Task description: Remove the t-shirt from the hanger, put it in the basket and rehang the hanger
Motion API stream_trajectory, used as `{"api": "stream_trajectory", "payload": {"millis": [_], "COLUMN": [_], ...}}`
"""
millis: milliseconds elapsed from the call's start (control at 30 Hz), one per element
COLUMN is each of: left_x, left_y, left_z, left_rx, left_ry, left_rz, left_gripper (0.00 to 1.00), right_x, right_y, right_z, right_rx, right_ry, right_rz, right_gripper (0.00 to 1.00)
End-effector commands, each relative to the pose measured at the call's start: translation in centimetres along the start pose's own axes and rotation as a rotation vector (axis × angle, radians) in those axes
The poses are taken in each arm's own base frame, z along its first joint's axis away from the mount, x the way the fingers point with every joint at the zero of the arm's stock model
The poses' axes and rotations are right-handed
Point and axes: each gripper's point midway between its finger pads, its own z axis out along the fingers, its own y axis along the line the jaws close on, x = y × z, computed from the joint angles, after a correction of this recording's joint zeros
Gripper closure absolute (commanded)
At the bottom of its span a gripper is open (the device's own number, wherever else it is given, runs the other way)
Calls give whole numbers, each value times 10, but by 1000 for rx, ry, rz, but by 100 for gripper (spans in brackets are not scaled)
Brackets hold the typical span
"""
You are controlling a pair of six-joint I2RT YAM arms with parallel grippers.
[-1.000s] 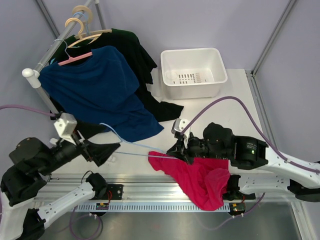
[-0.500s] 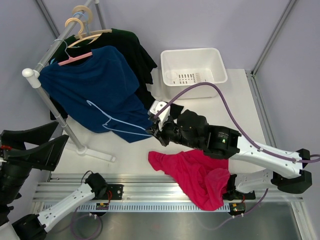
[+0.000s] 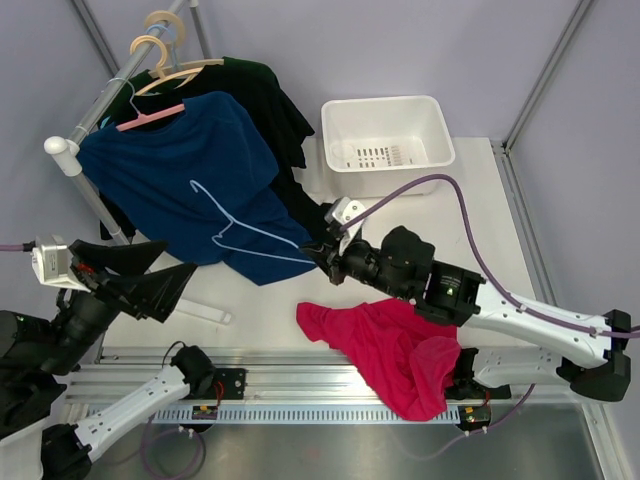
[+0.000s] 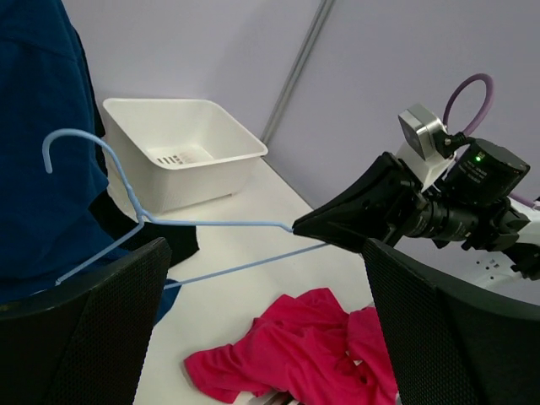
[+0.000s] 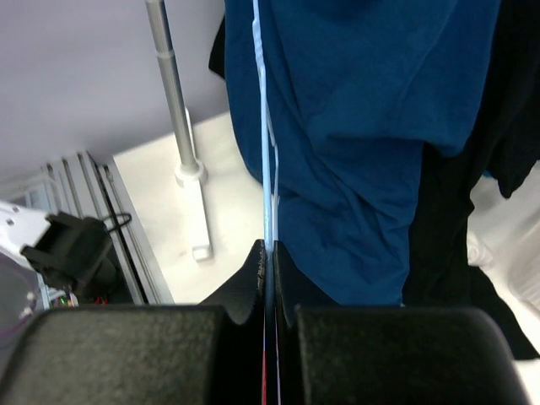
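The bar [image 3: 91,116] is bare beside its white cap. My right gripper will next rise left in the top view, hook the hanger over it there, then release it.
The crimson-pink t-shirt [image 3: 395,345] lies crumpled on the table near the front edge, off the hanger; it also shows in the left wrist view [image 4: 295,350]. My right gripper [image 3: 322,250] is shut on one corner of the light-blue wire hanger [image 3: 245,228] and holds it in the air in front of the navy shirt. In the right wrist view the hanger wire [image 5: 265,126] runs straight out from between the closed jaws. In the left wrist view the hanger [image 4: 135,215] is bare. My left gripper [image 3: 165,280] is open and empty, raised at the left.
A clothes rail [image 3: 90,120] at the back left carries a navy shirt [image 3: 190,170] on a pink hanger, dark garments [image 3: 270,110] and pale wooden hangers [image 3: 165,40]. Its base [image 3: 190,305] sits on the table. A white basket [image 3: 385,145] stands at the back.
My right gripper has lifted the hanger off the t-shirt and carried it up and back toward the navy shirt. The t-shirt stays on the table. My left arm has let go and pulled back left.
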Motion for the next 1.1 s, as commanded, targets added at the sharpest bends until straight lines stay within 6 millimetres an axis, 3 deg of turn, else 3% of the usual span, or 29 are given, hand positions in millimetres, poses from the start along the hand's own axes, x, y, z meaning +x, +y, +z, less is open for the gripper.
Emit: {"api": "stream_trajectory", "payload": {"millis": [0, 233, 467, 600, 633, 700, 833, 1067], "left_x": [-18, -33, -37, -33, -36, -44, -76, -120], "left_y": [-21, -28, -40, -65, -69, -78, -90, -96], "left_z": [-10, -26, -34, -44, -46, -56, -77, -109], "left_rx": [97, 132, 197, 339, 364, 420, 476, 518], "left_ry": [-52, -98, -93, -60, -71, -97, -225, -416], "left_rz": [-47, -69, -76, -68, -65, -51, -69, -133], "left_gripper": [1, 1, 1, 1, 1, 1, 1, 1], "right_x": [-63, -87, -115, -131, -142, -145, -167, -180], "right_y": [-4, -6, 1, 5, 6, 10, 19, 25], "right_z": [-18, -41, -51, -39, -39, -27, -14, 15], "right_rx": [-11, -27, -88, -111, -114, -137, -185, -199], "right_ry": [-232, -378, -551, -604, -624, -614, -635, -650], "right_rz": [70, 121, 161, 163, 159, 157, 156, 150], "right_gripper": [100, 100, 100, 100, 100, 100, 100, 100]}}
